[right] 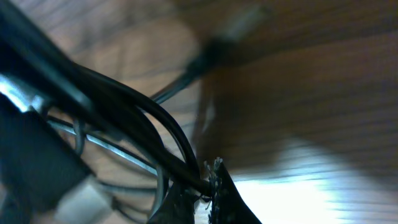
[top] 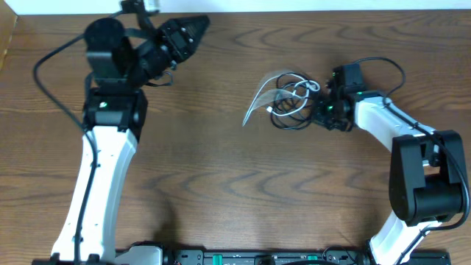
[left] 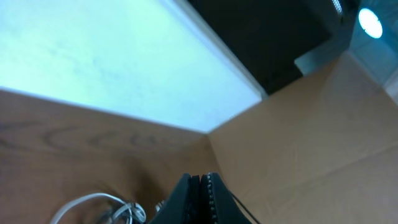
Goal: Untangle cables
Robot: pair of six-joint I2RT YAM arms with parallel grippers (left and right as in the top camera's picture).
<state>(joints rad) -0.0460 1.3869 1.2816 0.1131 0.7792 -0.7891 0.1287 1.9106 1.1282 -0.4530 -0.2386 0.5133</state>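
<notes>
The right gripper shifts slightly to the left in the overhead view and releases the black cable [top: 288, 122] next, since empty table lies past the bundle there.
The cables lie bundled right of the table's middle. The black cable [top: 288, 122] loops low, and the white cable [top: 297, 89] crosses over it, with a blurred white strand reaching left. My right gripper [top: 323, 110] is at the bundle's right edge. In the right wrist view its jaws [right: 207, 185] are shut on the black cable [right: 155, 118], which runs up and to the left. My left gripper [top: 194, 26] is shut and empty at the far left back, well away from the bundle. Its closed jaws [left: 200, 182] show in the left wrist view, with a white cord [left: 87, 200] at the lower left.
The wooden table [top: 221, 169] holds only the bundle. A white wall strip runs along the back edge. A brown cardboard panel [left: 311, 137] stands beyond the left gripper. The arms' own thick black wires loop beside each arm.
</notes>
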